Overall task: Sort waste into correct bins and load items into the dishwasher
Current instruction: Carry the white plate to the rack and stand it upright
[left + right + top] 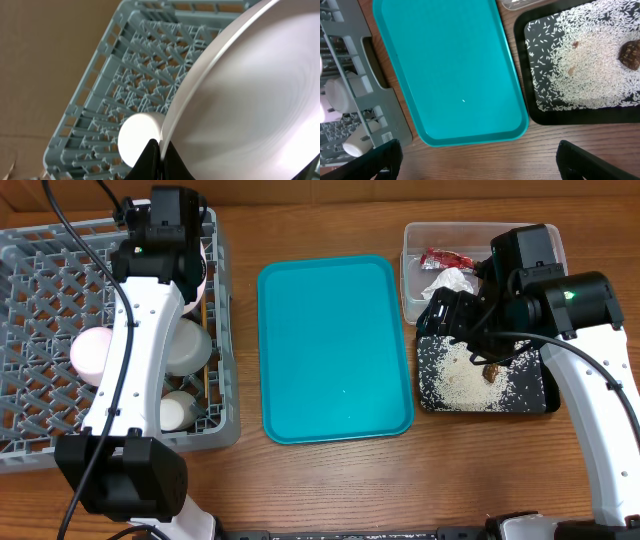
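Observation:
The round white plate is still above the rack's wires, so the left gripper needs to go down and shift toward the rack's side by the teal serving tray.
My left gripper [160, 150] is shut on the rim of the round white plate [250, 100] and holds it on edge over the grey dish rack [100, 100]. In the overhead view this gripper [165, 225] is at the rack's [40, 290] right side, and the arm hides most of the plate [204, 268]. My right gripper [452, 315] is open and empty above the black tray [540, 395], which holds rice grains [590, 55] and a brown lump [630, 55]. The clear tub [410, 275] holds the red wrapper [447, 258] and the paper wad [450, 280].
The teal serving tray [335, 350] lies between the rack and the bins. A pale round bowl [90, 350], another bowl [187, 345] and a small white cup [175, 412] sit in the rack. Bare wood lies in front of the trays.

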Robot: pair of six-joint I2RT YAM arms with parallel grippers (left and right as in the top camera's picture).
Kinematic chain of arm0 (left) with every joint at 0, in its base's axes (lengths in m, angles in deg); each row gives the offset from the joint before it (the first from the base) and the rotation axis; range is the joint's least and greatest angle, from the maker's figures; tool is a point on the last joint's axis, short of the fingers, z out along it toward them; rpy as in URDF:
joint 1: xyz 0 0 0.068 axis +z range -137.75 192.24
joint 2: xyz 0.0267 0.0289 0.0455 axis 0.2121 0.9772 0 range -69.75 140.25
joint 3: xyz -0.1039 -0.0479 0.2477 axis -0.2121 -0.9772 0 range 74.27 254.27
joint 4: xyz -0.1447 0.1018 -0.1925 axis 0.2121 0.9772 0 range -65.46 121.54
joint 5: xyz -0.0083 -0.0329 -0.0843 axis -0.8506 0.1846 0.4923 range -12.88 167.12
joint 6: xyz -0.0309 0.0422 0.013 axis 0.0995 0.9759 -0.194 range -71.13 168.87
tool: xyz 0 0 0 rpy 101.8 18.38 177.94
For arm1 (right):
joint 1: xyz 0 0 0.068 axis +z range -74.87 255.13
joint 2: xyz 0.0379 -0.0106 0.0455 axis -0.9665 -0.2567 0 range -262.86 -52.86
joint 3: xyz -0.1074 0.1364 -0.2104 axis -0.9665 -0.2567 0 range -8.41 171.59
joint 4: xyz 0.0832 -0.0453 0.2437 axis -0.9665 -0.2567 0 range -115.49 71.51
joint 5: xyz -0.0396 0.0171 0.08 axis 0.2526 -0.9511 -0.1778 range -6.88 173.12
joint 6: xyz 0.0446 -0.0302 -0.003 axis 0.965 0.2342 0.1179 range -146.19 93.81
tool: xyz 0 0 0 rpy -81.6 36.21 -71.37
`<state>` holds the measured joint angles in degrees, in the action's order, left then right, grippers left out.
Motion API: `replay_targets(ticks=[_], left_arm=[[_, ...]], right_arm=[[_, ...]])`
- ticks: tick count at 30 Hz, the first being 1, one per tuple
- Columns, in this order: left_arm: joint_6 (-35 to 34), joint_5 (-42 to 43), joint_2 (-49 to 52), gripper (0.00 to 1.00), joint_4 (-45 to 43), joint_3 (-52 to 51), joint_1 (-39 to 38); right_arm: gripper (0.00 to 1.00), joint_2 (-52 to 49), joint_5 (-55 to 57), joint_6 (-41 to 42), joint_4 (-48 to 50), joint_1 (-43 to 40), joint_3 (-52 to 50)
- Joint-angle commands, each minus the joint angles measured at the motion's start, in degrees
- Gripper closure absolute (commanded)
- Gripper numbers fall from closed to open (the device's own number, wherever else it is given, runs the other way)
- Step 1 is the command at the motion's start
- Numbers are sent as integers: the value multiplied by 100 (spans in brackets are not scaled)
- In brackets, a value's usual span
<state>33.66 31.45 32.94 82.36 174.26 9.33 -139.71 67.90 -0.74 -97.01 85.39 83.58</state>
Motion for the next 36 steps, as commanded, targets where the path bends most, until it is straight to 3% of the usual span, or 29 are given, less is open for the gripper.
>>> replay_targets(ticks=[1,27,31,36], left_arm=[[-525,-61,162,96,111,-31,26],[-1019,317,494,95,376,-31,-125],[-1012,313,503,89,393,-31,-192],[-1010,310,503,71,501,-31,-238]], right_arm=[[0,7,-31,-15,20,0,92],[0,7,-33,-13,17,0,92],[0,7,-33,-13,15,0,92],[0,7,-33,-13,-2,0,92]])
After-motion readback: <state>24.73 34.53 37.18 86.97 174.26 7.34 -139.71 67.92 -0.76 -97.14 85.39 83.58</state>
